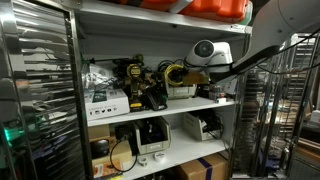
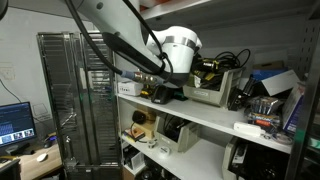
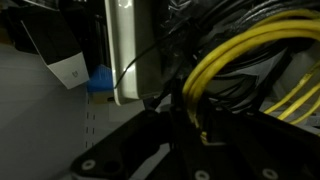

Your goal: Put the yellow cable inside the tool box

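Observation:
The yellow cable is already hanging over the open tool box. My gripper will next move down slightly toward the black cords inside the tool box's rim (image 3: 208, 42) and let go of the yellow cable.
The yellow cable (image 3: 245, 55) is a bundle of bright yellow strands that fills the right of the wrist view. It shows as a small coil (image 1: 176, 72) on the middle shelf in an exterior view. My gripper (image 3: 200, 130) is shut on the cable, with the strands running down between its dark fingers. The tool box (image 1: 181, 91) is a pale low box right under the coil; it also shows in both other views (image 2: 212, 95), and its pale wall (image 3: 135, 50) stands just left of the cable. Black cords (image 3: 190, 30) lie over its rim. The gripper (image 1: 188, 75) hovers at the box's top.
Yellow-and-black power tools (image 1: 135, 85) and a white labelled carton (image 1: 105, 100) stand on the same shelf beside the box. The shelf above is close overhead. A wire rack (image 2: 70, 100) stands beside the shelving. More gear fills the lower shelf (image 1: 150, 135).

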Motion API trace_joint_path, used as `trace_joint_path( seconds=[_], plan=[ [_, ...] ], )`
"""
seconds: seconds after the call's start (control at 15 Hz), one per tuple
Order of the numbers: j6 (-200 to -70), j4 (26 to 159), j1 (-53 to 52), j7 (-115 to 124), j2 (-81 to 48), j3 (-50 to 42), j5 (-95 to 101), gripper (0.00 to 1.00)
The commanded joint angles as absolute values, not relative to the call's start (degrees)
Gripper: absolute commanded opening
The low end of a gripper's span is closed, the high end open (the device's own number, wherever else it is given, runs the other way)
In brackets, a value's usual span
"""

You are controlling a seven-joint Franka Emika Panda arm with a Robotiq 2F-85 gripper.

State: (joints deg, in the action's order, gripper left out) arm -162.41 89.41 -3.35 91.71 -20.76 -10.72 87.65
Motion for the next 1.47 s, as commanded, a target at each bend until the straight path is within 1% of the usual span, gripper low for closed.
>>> trace_joint_path(
  seconds=[0.0,0.33,0.4,0.47,0.53,0.6,1.07,1.13,1.4],
  plan=[
    [-159.4,85.2,-5.1,95.1,-24.0,-11.5,94.8,0.04],
    [-153.6,84.5,-5.5,98.2,-25.3,-11.2,101.2,0.04],
    [-152.7,84.7,-5.5,97.3,-25.5,-11.1,101.1,0.21],
    [-152.0,84.7,-5.5,97.5,-25.6,-11.1,101.3,0.42],
    [-151.6,84.9,-5.4,97.5,-25.5,-10.9,100.9,0.46],
    [-151.4,85.0,-5.3,97.3,-25.5,-10.8,100.5,0.46],
    [-152.8,87.4,-4.8,96.1,-21.0,-9.1,95.0,0.97],
    [-152.8,87.7,-4.9,96.2,-20.2,-9.0,94.6,1.0],
    [-155.2,92.3,-4.0,91.7,-15.3,-8.0,87.9,1.0]
  ],
)
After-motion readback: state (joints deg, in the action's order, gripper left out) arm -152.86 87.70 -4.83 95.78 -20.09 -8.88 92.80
